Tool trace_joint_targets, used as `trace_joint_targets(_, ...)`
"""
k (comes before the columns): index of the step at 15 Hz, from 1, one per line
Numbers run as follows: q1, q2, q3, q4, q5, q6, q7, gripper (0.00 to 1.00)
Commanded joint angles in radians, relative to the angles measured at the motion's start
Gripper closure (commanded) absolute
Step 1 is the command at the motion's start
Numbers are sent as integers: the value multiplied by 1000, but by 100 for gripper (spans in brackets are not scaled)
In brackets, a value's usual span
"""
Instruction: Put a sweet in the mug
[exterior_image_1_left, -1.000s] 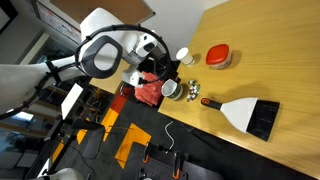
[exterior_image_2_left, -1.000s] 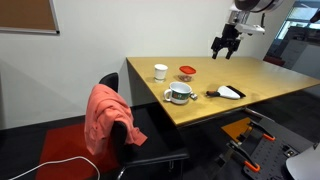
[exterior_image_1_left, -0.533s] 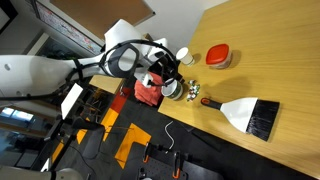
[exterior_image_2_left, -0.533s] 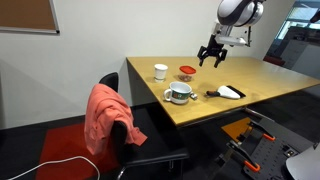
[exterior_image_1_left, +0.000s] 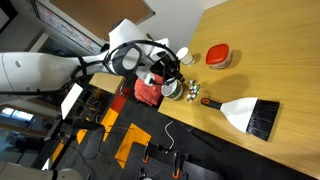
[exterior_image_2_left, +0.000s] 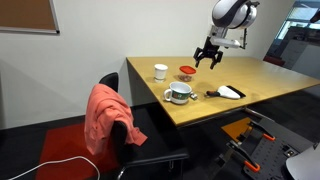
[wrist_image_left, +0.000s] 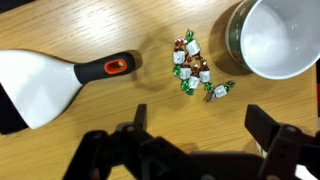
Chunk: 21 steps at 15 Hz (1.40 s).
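Note:
The open gripper lowers onto the green-wrapped sweet nearest the mug next, as the sweet lies slightly apart.
The mug stands near the table's front edge, white with a dark green band outside in both exterior views. In the wrist view it is at the top right, its inside looking pale with a white rim. Several sweets in green and brown wrappers lie loose on the wood between the mug and the brush handle; they also show in an exterior view. My gripper is open and empty, high above the table, with the sweets just beyond its fingertips. It also shows in both exterior views.
A white brush with a black and orange handle lies beside the sweets. A plain white cup and a red-lidded tub stand further back. A chair with a red cloth is at the table's edge.
My arm has moved a little way across the table and come lower, towards the mug and sweets. The gripper has stayed open.

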Motion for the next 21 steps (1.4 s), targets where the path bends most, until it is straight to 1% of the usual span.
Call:
trace_joint_targets(1,13,27,-3,18,0,17,39,0)
trace_joint_targets(6,27,124,11,73,46,25,69,0)
trace_joint_targets(12,35,271,19,155,134,121,113,0)
trace_joint_targets(16,43,352,11,209,154,157,133,0)
trace_joint_targets(21,51,430,8,277,157,169,163,0)
